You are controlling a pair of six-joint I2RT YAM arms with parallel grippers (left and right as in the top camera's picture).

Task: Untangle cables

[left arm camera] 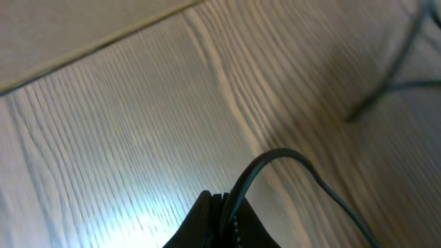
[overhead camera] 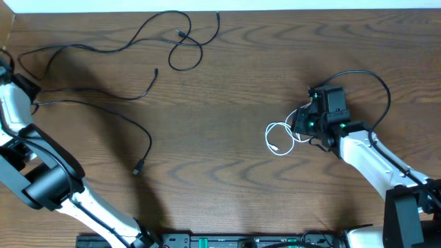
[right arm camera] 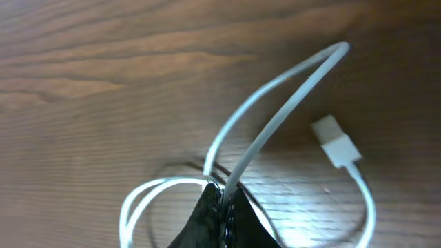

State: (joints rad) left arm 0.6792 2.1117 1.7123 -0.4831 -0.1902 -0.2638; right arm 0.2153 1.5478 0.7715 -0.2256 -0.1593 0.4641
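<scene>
My left gripper will next move down and to the left in the overhead view to let go of the black cable, because bare wood is below it on that side.
The white cable (overhead camera: 279, 140) lies in small loops right of centre, beside my right gripper (overhead camera: 304, 128). In the right wrist view my right gripper (right arm camera: 224, 200) is shut on the white cable (right arm camera: 275, 120), whose flat plug (right arm camera: 335, 142) rests on the wood. One long black cable (overhead camera: 180, 40) loops at the top left. The other black cable (overhead camera: 134, 127) runs from the far left down to a plug near the middle. My left gripper (left arm camera: 227, 207) is shut on a black cable (left arm camera: 272, 162); in the overhead view it sits at the far left edge (overhead camera: 5, 65).
The wooden table's pale far edge (overhead camera: 275, 5) runs along the top. A thicker black arm cord (overhead camera: 375, 86) arcs above the right arm. The left arm (overhead camera: 48, 179) reaches along the left side, the right arm (overhead camera: 375, 162) comes from the lower right.
</scene>
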